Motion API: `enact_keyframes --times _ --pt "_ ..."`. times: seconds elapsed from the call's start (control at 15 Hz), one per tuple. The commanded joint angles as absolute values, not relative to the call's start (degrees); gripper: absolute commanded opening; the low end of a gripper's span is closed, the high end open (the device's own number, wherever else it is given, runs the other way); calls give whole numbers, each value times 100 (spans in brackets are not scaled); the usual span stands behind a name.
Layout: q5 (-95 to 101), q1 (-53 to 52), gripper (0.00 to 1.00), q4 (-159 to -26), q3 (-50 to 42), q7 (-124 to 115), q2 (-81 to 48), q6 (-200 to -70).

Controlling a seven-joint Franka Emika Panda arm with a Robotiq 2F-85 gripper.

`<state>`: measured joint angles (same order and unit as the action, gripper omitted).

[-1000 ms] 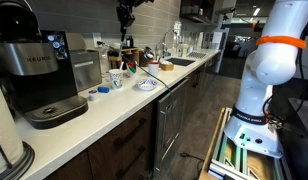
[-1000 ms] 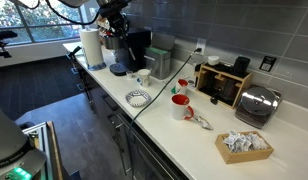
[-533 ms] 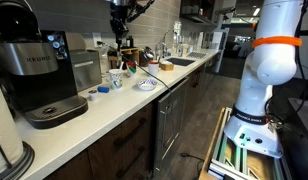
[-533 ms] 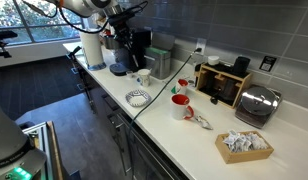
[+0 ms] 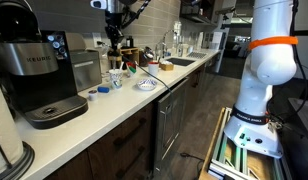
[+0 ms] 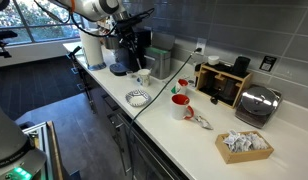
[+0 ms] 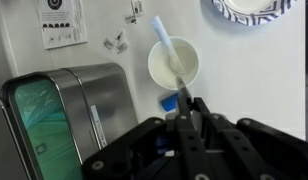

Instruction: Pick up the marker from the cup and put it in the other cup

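Note:
My gripper is above the white cup's opening (image 6: 144, 73) (image 7: 174, 64) and the marker already crosses that opening, so next my gripper should move down a little toward it and let go of the marker.
My gripper (image 7: 184, 100) is shut on the marker (image 7: 166, 45), a slim stick that is dark at the fingers and looks pale further out. It hangs above the counter in both exterior views (image 5: 114, 44) (image 6: 122, 38). In the wrist view the marker lies across the mouth of a white cup (image 7: 177, 68) that stands below on the white counter. That cup also shows in both exterior views (image 5: 116, 78) (image 6: 142, 77). A red cup (image 6: 180, 106) stands further along the counter. I cannot tell whether the marker's lower end is inside the white cup or above it.
A coffee maker (image 5: 39, 75) and a metal box (image 7: 54, 115) stand by the white cup. A patterned bowl (image 6: 138, 98) (image 7: 252, 8) and a small blue object (image 5: 102, 91) lie near it. A paper towel roll (image 6: 91, 47) and a sink (image 5: 179, 63) stand further off.
The gripper has come down towards the counter and now hangs over the white cup. The cups and the bowl have not moved.

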<state>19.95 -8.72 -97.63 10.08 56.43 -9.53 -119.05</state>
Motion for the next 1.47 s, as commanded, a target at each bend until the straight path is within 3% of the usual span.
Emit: enact_keyframes --times 0.0,0.6,0.67,0.73,0.87,1.27,1.4 --pt "2011 -875 3 -9295 969 5999 -1333 -11464" --pt "1952 -856 3 -8723 895 6340 -1797 -11152" --pt "1954 -856 36 -8688 889 6356 -1827 -11140" --pt "1964 -860 36 -8647 883 6364 -1858 -11112" --pt "1964 -865 50 -8545 879 6377 -1915 -11014" --pt "1942 -822 96 -8407 828 6384 -1871 -10693" --pt "1885 -751 100 -8398 787 6406 -1802 -10549"
